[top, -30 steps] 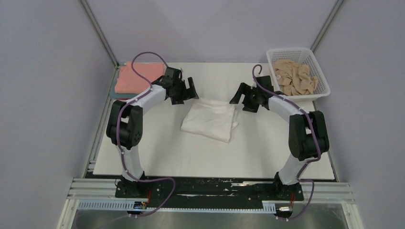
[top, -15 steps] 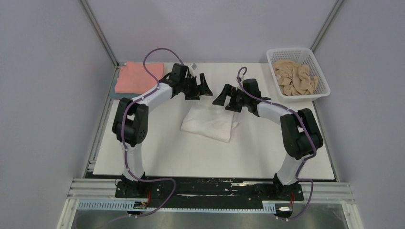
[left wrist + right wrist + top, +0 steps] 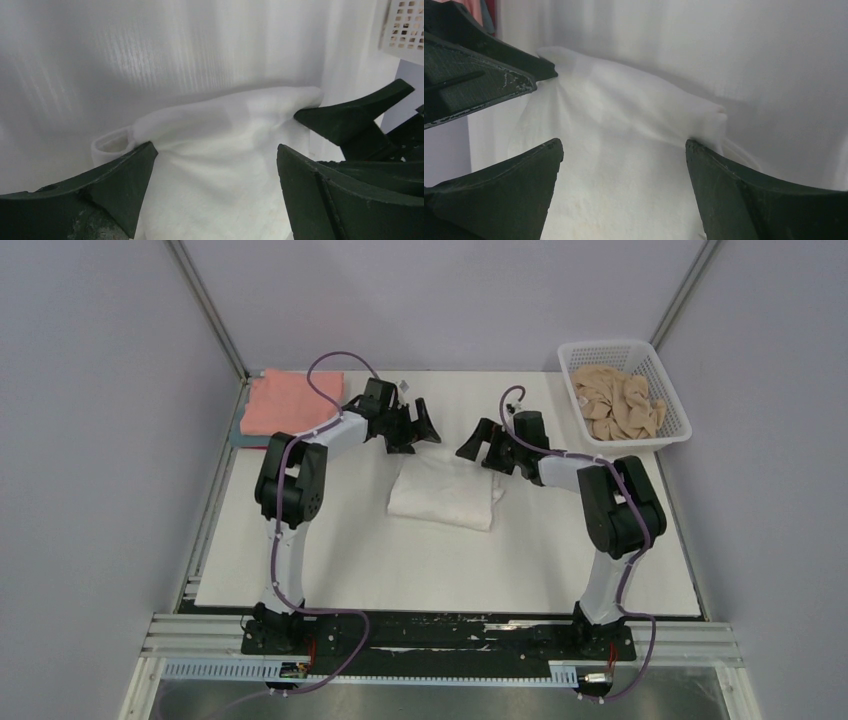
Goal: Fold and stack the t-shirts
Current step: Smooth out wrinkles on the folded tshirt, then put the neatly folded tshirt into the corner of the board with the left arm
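The white t-shirt's side edge faces the salmon-pink t-shirt (image 3: 290, 400). My left gripper should next lift, move back and go down onto the middle of that edge.
The white t-shirt (image 3: 445, 495) lies folded into a small rectangle in the middle of the table. It fills part of the left wrist view (image 3: 220, 165) and the right wrist view (image 3: 624, 165), with bare table beyond it. My left gripper (image 3: 412, 430), open, presses on its far left edge. My right gripper (image 3: 482, 445), open, presses on its far right edge. Neither holds cloth. The salmon-pink t-shirt (image 3: 290, 400) lies folded at the far left on a teal one (image 3: 238, 432). The tan t-shirt (image 3: 620, 400) is bunched in the basket. A strip of the salmon-pink t-shirt shows in the top left corner of the right wrist view.
The white mesh basket (image 3: 672, 432) stands at the far right corner of the table and shows in the left wrist view (image 3: 405, 25). The white table mat (image 3: 440, 570) ends at a metal rail along the near edge. Grey walls close in both sides.
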Motion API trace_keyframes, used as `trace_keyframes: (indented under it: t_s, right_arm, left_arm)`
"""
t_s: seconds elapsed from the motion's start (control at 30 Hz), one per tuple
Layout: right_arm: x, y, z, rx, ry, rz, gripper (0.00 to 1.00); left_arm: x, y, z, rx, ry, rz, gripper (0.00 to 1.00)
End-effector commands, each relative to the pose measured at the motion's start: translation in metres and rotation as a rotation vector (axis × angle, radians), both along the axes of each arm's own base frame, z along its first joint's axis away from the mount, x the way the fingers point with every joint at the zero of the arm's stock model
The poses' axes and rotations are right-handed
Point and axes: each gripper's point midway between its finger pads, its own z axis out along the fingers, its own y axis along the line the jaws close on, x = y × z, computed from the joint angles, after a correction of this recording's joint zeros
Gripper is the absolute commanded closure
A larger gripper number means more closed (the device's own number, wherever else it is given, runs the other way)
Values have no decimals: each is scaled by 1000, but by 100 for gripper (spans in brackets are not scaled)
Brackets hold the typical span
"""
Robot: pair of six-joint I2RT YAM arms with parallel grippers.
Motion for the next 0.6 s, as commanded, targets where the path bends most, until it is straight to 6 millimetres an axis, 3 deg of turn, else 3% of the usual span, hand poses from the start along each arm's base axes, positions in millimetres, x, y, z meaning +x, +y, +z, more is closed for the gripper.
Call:
trace_keyframes:
  t_s: [0.0, 0.1, 0.13, 0.17, 0.23, 0.33, 0.43, 0.57]
  right_arm:
    - [8, -43, 38, -162, -119, -83, 0]
    - [-6, -49, 72, -160, -178, -87, 0]
    - [-14, -51, 80, -155, -193, -87, 0]
    - [-24, -54, 85, -154, -201, -93, 0]
    - [-43, -64, 86, -167, -200, -124, 0]
    - [-73, -82, 80, -192, -166, -188, 0]
    - [-95, -92, 80, -192, -158, -222, 0]
    - [-112, -94, 88, -168, -182, -222, 0]
  left_arm:
    - [-4, 26, 31, 83, -54, 21, 0]
    - [-5, 38, 80, 102, -169, 60, 0]
    - [-9, 43, 79, 118, -179, 77, 0]
    - [-9, 52, 94, 138, -223, 119, 0]
    - [-18, 66, 88, 182, -224, 163, 0]
    - [-36, 76, 57, 235, -140, 160, 0]
    - [-56, 66, 29, 193, -47, 93, 0]
    - [-71, 58, 9, 169, 11, 70, 0]
